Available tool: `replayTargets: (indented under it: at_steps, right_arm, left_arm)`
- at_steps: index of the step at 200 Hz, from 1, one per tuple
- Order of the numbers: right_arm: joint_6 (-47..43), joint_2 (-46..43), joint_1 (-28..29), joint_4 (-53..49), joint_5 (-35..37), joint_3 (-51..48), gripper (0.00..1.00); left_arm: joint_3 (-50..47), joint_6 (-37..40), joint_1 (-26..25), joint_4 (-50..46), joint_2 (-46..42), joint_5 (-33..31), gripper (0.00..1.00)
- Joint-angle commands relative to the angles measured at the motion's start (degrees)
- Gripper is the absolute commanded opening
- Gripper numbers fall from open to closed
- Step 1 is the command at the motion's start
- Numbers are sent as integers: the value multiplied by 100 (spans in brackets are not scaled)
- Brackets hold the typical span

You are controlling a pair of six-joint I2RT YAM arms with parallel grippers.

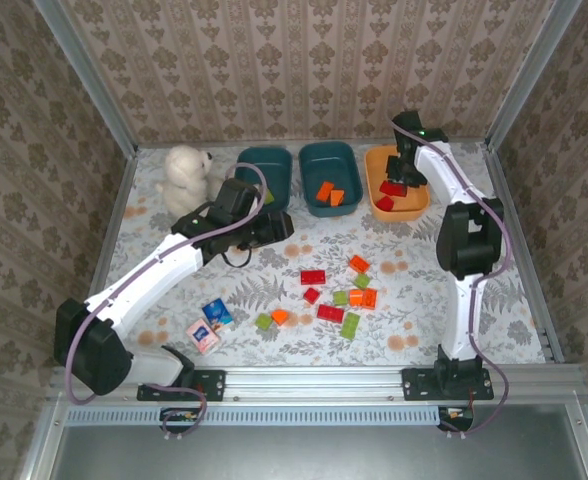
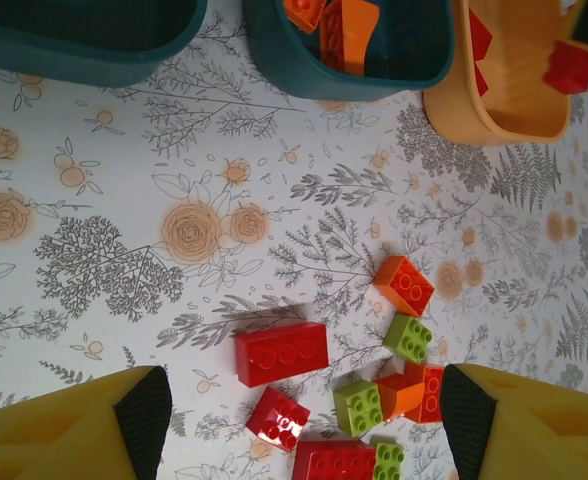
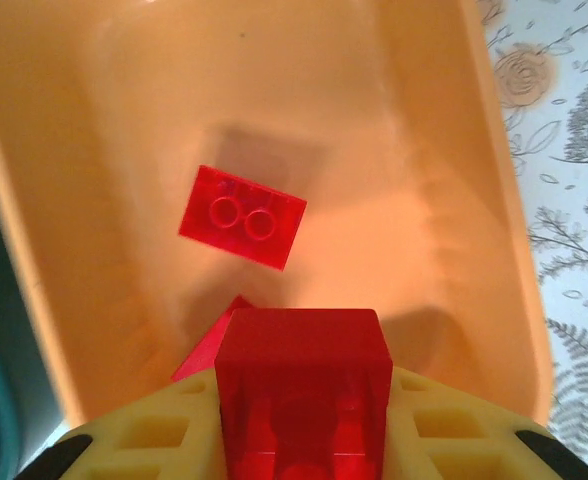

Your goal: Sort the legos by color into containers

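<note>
The red brick comes down in my right gripper onto the bare orange tub bottom below, beside the lying bricks and away from the teal tubs, for release next.
My right gripper [image 1: 406, 180] hangs over the orange tub [image 1: 372, 172], shut on a red brick [image 3: 304, 380]. Below it another red brick [image 3: 242, 217] lies flat on the orange tub's floor [image 3: 414, 180]. The middle teal tub [image 1: 326, 160] holds orange bricks [image 1: 329, 192]. The left teal tub [image 1: 259, 165] is partly hidden by my left arm. My left gripper [image 2: 299, 420] is open above the mat, near the loose pile: a long red brick [image 2: 281, 352], an orange brick [image 2: 404, 285], a green brick [image 2: 408, 338] and several more.
A white plush bear [image 1: 186, 172] sits at the back left beside the tubs. A pink carton [image 1: 202, 336] and a blue carton [image 1: 217, 314] lie front left. A metal rail [image 1: 324, 378] bounds the near edge; patterned walls close in the other sides.
</note>
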Motion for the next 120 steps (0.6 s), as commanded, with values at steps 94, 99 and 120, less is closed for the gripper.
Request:
replayTargets:
  at_steps: [94,99,120]
  right_arm:
    - [332,1015,-275,-793,-50,761,50]
    - [332,1002,-275,-815,-62,792,54]
    - [333,764,-266,-758,-121,846,62]
  left_arm:
    - [220,239,15,-227,-77,-75,75]
    - [214,238,21,-230,-69,-71,75]
    - [231,252,51,-234,-70,-67,75]
